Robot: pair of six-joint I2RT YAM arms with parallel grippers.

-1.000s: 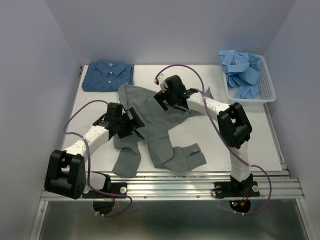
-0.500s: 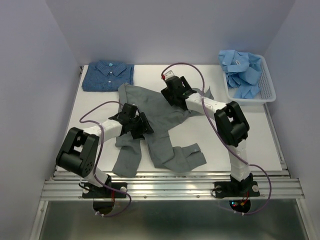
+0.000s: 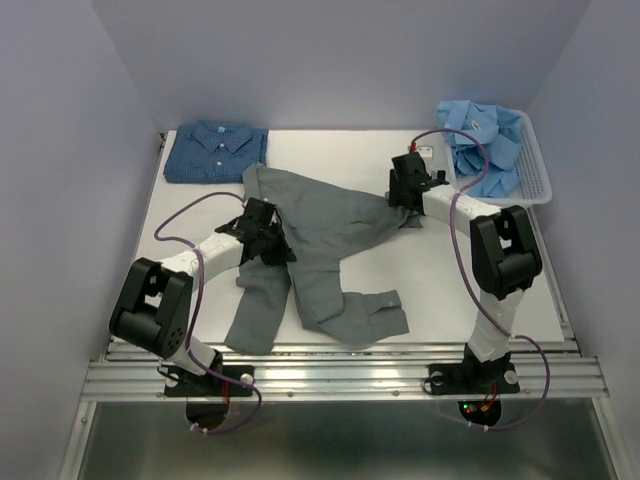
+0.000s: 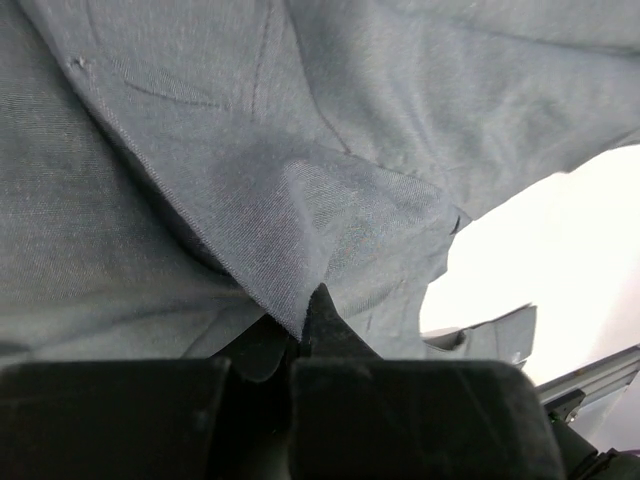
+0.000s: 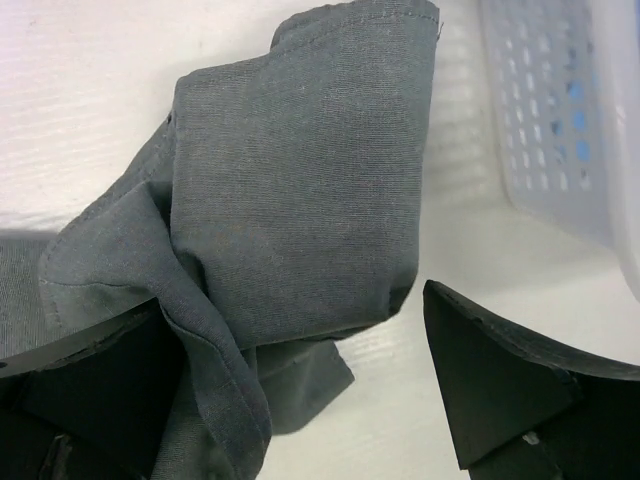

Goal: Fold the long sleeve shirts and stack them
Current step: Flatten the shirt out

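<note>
The folded cloth is already between the spread fingers of my right gripper, so next I should keep that gripper at the bunched sleeve end (image 3: 411, 218) (image 5: 288, 300) and close its fingers there.
A plain grey shirt (image 3: 320, 235) lies spread and rumpled across the middle of the table. My left gripper (image 3: 268, 243) is shut on a pinched fold of the grey shirt (image 4: 300, 240) near its left side. My right gripper (image 3: 408, 192) stands open over the grey sleeve end (image 5: 300, 200) at the shirt's right, its fingers (image 5: 500, 380) either side of the bunched cloth. A folded dark blue patterned shirt (image 3: 217, 151) rests at the back left. Light blue shirts (image 3: 485, 145) are heaped in the basket.
A white slatted basket (image 3: 535, 185) stands at the back right, its wall (image 5: 560, 110) close beside the right gripper. The table's front rail (image 3: 340, 370) runs along the near edge. Purple-grey walls enclose the table on three sides.
My left gripper closed on a fold of the grey shirt. My right arm swung right from the shirt's middle to the sleeve end near the basket.
</note>
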